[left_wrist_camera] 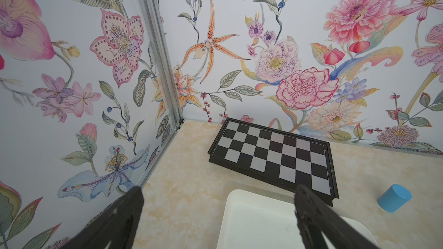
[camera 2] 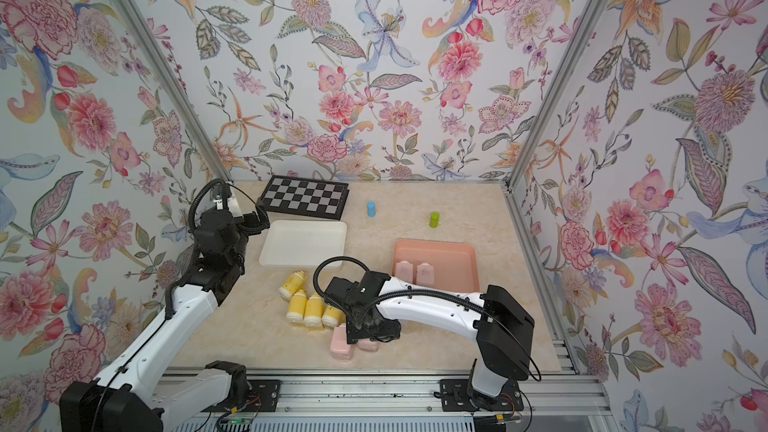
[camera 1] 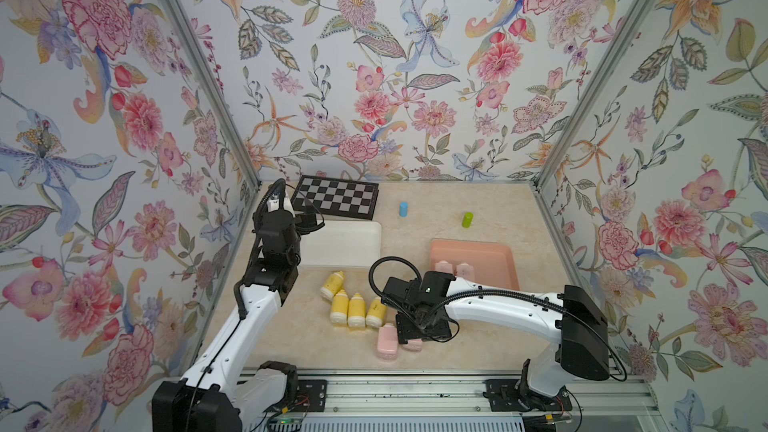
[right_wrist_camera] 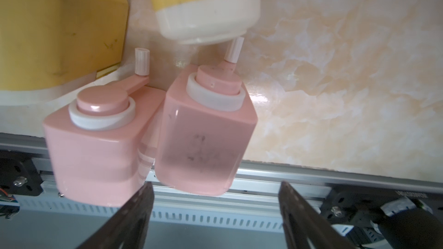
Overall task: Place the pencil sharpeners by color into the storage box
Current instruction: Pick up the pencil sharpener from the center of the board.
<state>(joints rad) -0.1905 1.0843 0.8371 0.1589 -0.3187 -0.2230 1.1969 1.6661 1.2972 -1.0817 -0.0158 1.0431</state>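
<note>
The pink sharpener nearer the pink storage box is below and outward, so my right gripper will next ease its open fingers outward and down around the sharpener's body.
Several yellow bottle-shaped pencil sharpeners [camera 1: 348, 305] lie clustered mid-table in both top views. Two pink pencil sharpeners [right_wrist_camera: 96, 144] [right_wrist_camera: 201, 140] lie side by side near the front edge. My right gripper [right_wrist_camera: 215, 187] hangs open just over them, its fingertips [right_wrist_camera: 141, 202] level with the near end of one and nothing gripped. In a top view this gripper [camera 1: 415, 338] hides part of that pair. Two more pink ones [camera 1: 453, 267] rest in the pink storage box [camera 1: 478, 249]. The white storage box [camera 1: 353, 238] holds nothing. My left gripper [left_wrist_camera: 219, 192] is open above its far corner.
A folded chessboard [camera 1: 336, 197] lies at the back left by the wall. A blue cylinder [camera 1: 403, 209] and a green cylinder [camera 1: 467, 220] stand behind the boxes. An aluminium rail [camera 1: 395, 392] runs along the front edge. Floral walls close off three sides.
</note>
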